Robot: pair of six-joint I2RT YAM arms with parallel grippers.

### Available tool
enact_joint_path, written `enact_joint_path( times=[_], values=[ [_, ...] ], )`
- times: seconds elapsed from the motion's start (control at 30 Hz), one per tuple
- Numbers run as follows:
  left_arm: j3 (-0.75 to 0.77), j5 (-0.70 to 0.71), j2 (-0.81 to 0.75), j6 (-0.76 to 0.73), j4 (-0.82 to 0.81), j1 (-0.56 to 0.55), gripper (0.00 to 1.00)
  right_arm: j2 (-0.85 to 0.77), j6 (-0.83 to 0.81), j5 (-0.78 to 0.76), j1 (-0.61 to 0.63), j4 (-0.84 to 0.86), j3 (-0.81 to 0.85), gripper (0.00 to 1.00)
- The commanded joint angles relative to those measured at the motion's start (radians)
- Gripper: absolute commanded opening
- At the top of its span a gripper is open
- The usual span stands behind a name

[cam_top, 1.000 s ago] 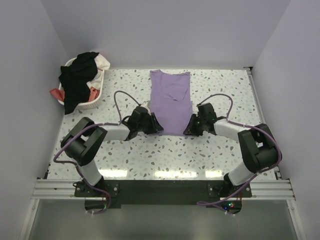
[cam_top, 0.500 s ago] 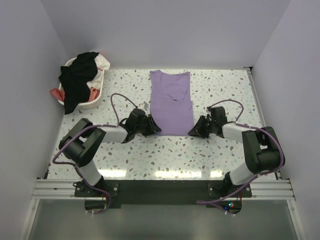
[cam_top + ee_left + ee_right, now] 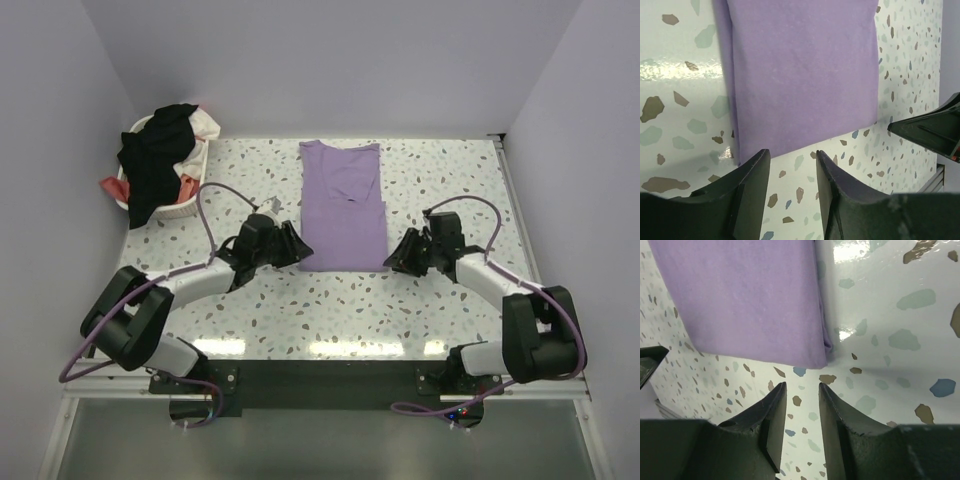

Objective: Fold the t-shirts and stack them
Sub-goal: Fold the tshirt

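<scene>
The near corner of the t-shirt is below my left gripper and to its left in the left wrist view. My left gripper will move down that way next, with its fingers on both sides of the corner.
A lilac t-shirt (image 3: 342, 205) lies flat in the middle of the terrazzo table, sleeves folded in, forming a long narrow strip. Its near hem shows in the left wrist view (image 3: 800, 70) and the right wrist view (image 3: 745, 300). My left gripper (image 3: 294, 247) is open and empty, just off the shirt's near left corner (image 3: 792, 151). My right gripper (image 3: 393, 257) is open and empty, just off the near right corner (image 3: 802, 385). Neither touches the cloth.
A white basket (image 3: 190, 196) at the back left holds several crumpled shirts, black (image 3: 155, 150), red and white. The table's right edge has a rail (image 3: 512, 200). Walls close in on three sides.
Both grippers have let go of the shirt's near hem and drawn outward and back from it. The shirt now lies flat with its hem free.
</scene>
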State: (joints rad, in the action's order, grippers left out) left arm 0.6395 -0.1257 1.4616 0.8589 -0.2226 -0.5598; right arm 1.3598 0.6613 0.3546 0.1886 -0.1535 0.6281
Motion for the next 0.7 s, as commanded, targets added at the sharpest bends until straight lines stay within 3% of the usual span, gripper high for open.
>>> enact_joint_path(
  times=[0.0, 0.3, 0.67],
  values=[
    [-0.023, 0.044, -0.015, -0.031, 0.045, 0.011, 0.48, -0.011, -0.046, -0.062, -0.005, -0.058, 0.024, 0.37],
    [-0.018, 0.031, 0.06, -0.037, 0.012, 0.015, 0.52, 0.09, -0.068, -0.088, -0.006, -0.025, 0.062, 0.4],
    [-0.021, 0.023, 0.167, -0.029, -0.038, 0.018, 0.48, 0.18, -0.034, -0.049, -0.005, 0.072, 0.041, 0.4]
  ],
)
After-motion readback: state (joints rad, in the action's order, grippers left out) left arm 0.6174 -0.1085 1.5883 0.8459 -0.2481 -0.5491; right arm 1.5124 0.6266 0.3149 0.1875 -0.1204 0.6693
